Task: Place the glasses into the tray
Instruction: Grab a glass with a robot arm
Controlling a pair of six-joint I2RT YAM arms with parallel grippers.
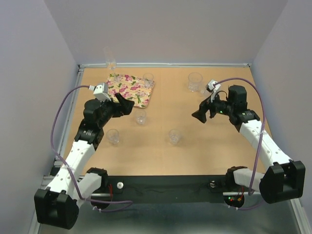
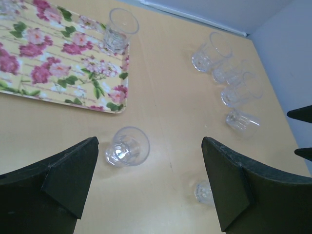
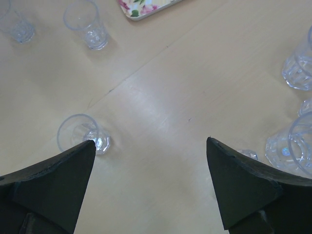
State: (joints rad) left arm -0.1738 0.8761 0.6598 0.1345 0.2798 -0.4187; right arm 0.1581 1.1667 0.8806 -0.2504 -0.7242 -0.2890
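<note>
I will lower my left gripper across, right in the top view, onto the rim of the glass near the tray.
The flowered tray point(image 1: 127, 90) lies at the back left, with one clear glass point(image 1: 147, 79) standing on its far right corner; both show in the left wrist view, tray point(image 2: 53, 68) and glass point(image 2: 120, 34). Loose glasses stand on the table in front of it point(image 1: 141, 117), at left point(image 1: 113, 136), at centre point(image 1: 174, 136) and at back right point(image 1: 195, 82). My left gripper point(image 1: 126, 106) is open and empty above the glass near the tray point(image 2: 127, 146). My right gripper point(image 1: 200, 116) is open and empty over bare table point(image 3: 150, 141), with a glass point(image 3: 80, 136) by its left finger.
Another glass point(image 1: 110, 59) stands at the back left corner by the wall. A cluster of glasses point(image 2: 229, 78) sits near the right arm, one lying on its side point(image 2: 241, 120); some show in the right wrist view point(image 3: 292, 146). Walls enclose the table on three sides.
</note>
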